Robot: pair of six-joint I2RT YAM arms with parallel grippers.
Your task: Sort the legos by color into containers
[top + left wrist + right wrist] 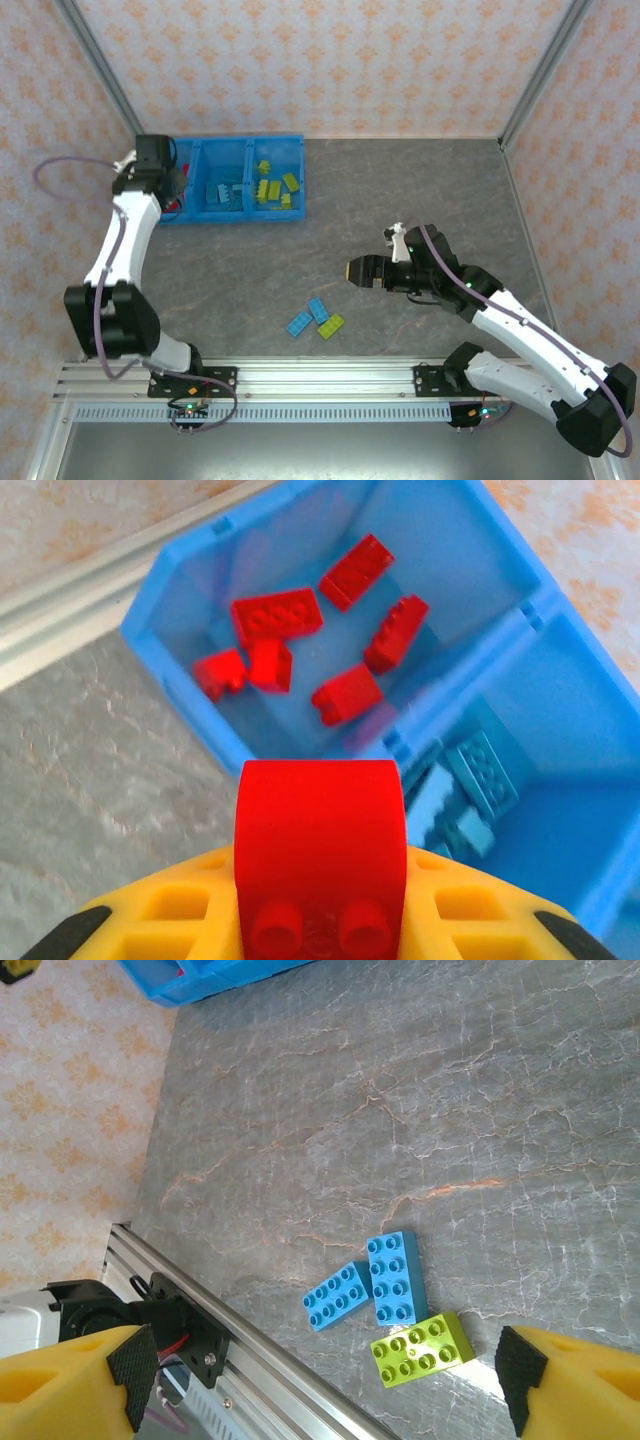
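The bin with the red legos is below and outward of the left gripper, so next the gripper needs to lower outward over the red legos and let go of this matching red lego.
My left gripper [320, 900] is shut on a red lego [320, 820] and hangs over the left bin [190, 630] of the blue containers [295, 145], where several red legos [275, 615] lie. The middle bin holds light blue legos [470, 785], the right bin lime green legos [272, 186]. Two light blue legos [392, 1278] [337, 1296] and one lime green lego [422, 1348] lie together on the table near the front rail. My right gripper [325, 1390] hangs open above and just right of that cluster, nothing between its fingers.
The aluminium front rail [250, 1350] runs just below the loose bricks. Patterned walls [330, 60] close in the grey marbled table [420, 190] at the back and both sides. The left arm [125, 245] reaches along the left wall.
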